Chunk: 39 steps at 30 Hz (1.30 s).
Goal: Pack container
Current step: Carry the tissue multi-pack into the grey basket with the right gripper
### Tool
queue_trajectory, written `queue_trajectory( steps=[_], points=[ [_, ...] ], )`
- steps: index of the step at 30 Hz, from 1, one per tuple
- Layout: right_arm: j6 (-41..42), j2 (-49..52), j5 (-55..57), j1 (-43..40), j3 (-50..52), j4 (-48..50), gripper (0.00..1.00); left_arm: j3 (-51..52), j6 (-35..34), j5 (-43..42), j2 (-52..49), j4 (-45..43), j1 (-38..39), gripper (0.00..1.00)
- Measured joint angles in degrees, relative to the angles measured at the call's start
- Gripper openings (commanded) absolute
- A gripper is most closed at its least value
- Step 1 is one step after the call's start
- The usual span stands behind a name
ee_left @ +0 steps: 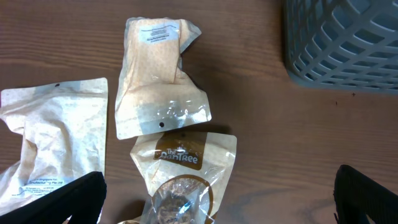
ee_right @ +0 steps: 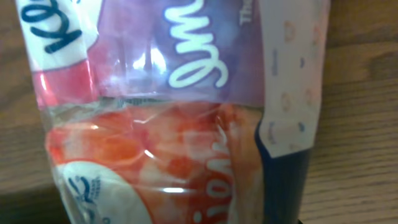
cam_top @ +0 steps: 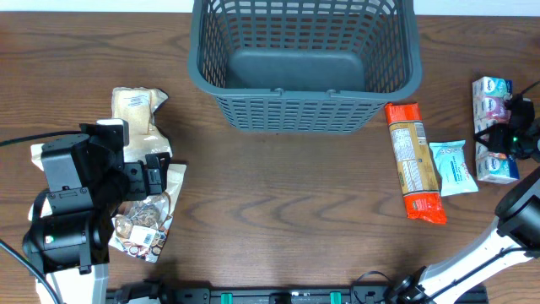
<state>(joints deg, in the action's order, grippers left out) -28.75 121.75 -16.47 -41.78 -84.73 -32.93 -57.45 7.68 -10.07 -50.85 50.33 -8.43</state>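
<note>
My right gripper lifts the multipack over the basket's rim next, then lowers and releases it above the basket's empty bottom, so that it drops in. The basket (cam_top: 304,105) stands to the gripper's left in the overhead view.
The container is a large dark grey lattice basket (cam_top: 304,105) at the back centre, and it holds nothing; its corner shows in the left wrist view (ee_left: 342,50). My left gripper (cam_top: 156,176) is open, its fingers spread wide (ee_left: 217,208) well above a beige pouch with a clear window and brown label (ee_left: 180,180). My right gripper (cam_top: 508,127) sits on a white, purple and red multipack (cam_top: 492,127) of pocket tissues at the far right. That pack (ee_right: 186,112) fills the right wrist view and hides the fingers.
Two more beige pouches lie by the left arm: one behind the windowed pouch (ee_left: 158,81), one to its left (ee_left: 43,143). A long orange packet (cam_top: 413,160) and a pale blue packet (cam_top: 451,167) lie right of the basket.
</note>
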Motion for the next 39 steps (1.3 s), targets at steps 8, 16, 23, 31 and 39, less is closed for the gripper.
queue_trajectory(
  steps=[8,16,23,31,39],
  points=[
    [7.1,-3.5,-4.8,2.4,-5.2,-0.7,0.01,0.0,-0.2,0.0,0.0,0.0,0.0,0.99],
    [10.9,-17.2,-13.7,16.2,-26.4,4.8,0.01,0.0,-0.2,0.0,0.0,0.0,0.0,0.99],
    [10.9,-22.5,-22.1,34.9,-34.3,7.3,0.01,0.0,-0.2,0.0,0.0,0.0,0.0,0.99],
    [8.0,-18.0,-22.6,48.6,-33.9,-2.6,0.01,0.0,-0.2,0.0,0.0,0.0,0.0,0.99],
    [0.4,-9.9,-21.7,53.7,-33.4,-18.4,0.04,0.0,-0.2,0.0,0.0,0.0,0.0,0.99]
  ],
)
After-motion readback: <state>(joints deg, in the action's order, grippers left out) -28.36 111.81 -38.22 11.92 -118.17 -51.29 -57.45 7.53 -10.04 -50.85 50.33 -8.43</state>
